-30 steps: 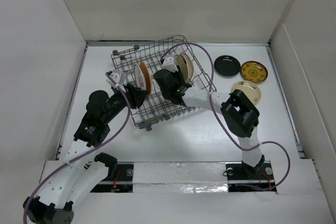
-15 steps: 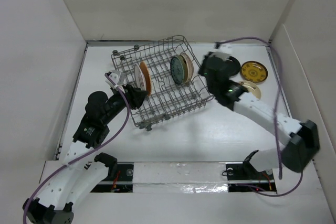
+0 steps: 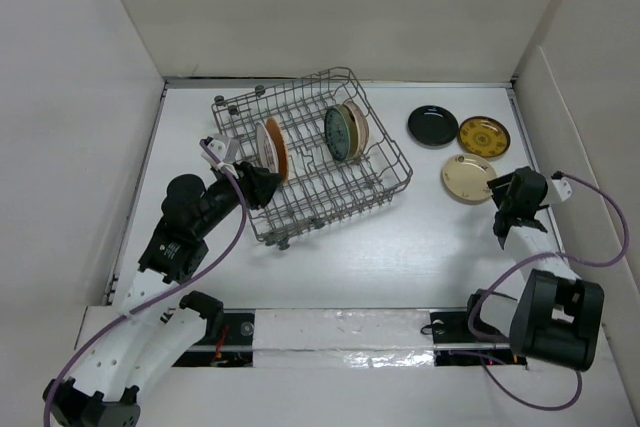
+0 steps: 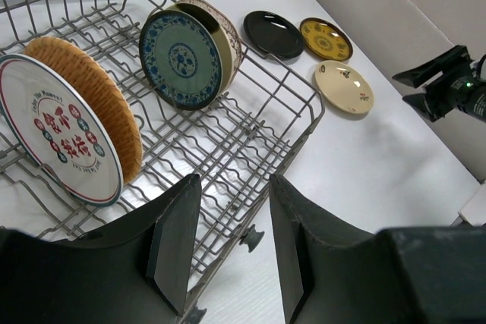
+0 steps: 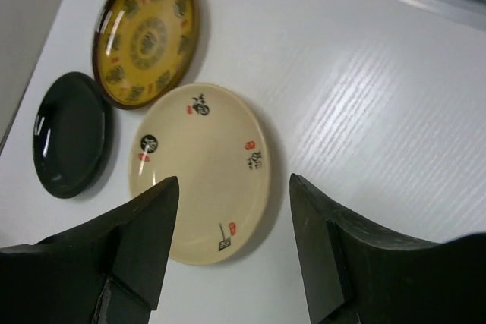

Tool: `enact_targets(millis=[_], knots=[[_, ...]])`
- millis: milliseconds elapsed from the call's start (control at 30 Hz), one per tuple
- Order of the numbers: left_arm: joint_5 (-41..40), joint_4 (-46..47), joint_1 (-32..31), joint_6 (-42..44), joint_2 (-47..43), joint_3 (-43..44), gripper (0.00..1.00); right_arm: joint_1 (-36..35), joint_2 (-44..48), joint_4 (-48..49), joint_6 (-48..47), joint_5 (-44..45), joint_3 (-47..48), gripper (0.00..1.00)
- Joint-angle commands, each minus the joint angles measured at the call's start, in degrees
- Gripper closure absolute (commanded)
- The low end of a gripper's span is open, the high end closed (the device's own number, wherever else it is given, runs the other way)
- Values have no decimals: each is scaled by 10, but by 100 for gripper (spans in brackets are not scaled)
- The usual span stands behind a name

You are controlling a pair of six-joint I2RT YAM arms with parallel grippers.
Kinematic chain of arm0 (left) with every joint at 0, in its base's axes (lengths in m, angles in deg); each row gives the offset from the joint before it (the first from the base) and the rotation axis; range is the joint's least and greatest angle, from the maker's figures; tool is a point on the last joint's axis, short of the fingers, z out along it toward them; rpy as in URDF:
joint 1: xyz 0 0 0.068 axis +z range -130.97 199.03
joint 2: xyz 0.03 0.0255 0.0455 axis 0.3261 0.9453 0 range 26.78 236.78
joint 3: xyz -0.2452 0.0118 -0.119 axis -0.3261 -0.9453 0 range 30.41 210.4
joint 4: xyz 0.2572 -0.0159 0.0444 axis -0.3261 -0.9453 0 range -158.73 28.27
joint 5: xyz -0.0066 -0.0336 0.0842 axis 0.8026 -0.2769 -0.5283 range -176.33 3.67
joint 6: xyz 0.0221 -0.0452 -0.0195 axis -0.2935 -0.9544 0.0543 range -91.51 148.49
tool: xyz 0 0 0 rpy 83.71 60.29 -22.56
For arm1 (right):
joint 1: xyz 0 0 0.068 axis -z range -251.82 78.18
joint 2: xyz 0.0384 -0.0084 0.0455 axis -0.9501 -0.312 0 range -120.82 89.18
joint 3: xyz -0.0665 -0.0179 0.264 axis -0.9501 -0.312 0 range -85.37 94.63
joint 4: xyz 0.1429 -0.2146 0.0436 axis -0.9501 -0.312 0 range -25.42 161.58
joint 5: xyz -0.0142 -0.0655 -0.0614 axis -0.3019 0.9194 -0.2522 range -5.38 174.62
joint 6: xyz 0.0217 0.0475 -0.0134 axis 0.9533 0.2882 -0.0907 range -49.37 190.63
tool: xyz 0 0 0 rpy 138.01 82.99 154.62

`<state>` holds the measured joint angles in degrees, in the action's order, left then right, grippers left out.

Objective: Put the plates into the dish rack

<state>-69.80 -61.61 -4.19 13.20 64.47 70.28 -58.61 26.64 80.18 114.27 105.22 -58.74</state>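
Observation:
I will next lower my right gripper, tilt it flatter and move toward the cream plate [image 3: 469, 178], fingers on both sides of the plate's side rim, as the plate lies flat with that rim free.
The grey wire dish rack [image 3: 380, 190] stands tilted at table centre. In it stand upright a whitish plate [image 4: 59, 140] against an orange woven plate [image 4: 95, 96] on the left, and a teal plate [image 4: 181, 58] with a cream-gold one behind it [image 4: 228, 29]. On the table lie a black plate [image 3: 432, 125], a yellow plate [image 3: 484, 136] and a cream plate [image 3: 469, 178]. My left gripper [image 3: 262, 187] is open and empty at the rack's near left edge. My right gripper [image 3: 507, 209] is open and empty, just right of the cream plate [image 5: 205, 168].
White walls enclose the table on the left, back and right. The right wall stands close behind the right gripper. The rack's small feet [image 4: 253, 239] show under its near rim.
My right arm has swung out of the rack, over the loose plates, to the right side near the cream plate. The teal plate stays in the rack. The left arm has not moved.

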Motion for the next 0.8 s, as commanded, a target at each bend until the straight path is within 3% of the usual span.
enact_targets(millis=[0,300,400,467,667,767], knots=[[6,22,2,-1,-9,14,62,61,-48,78,40,-135,-11,34],[10,21,2,0,-3,15,62,86,-229,171,59,-293,18,37],[4,22,2,0,-3,17,62,86,-261,190,72,-307,24,46],[5,20,2,0,-3,16,62,80,-259,179,75,-295,32,62],[4,20,2,1,-3,18,62,80,-263,169,76,-297,34,95],[3,21,2,1,-6,16,62,80,-247,164,73,-297,24,100]])
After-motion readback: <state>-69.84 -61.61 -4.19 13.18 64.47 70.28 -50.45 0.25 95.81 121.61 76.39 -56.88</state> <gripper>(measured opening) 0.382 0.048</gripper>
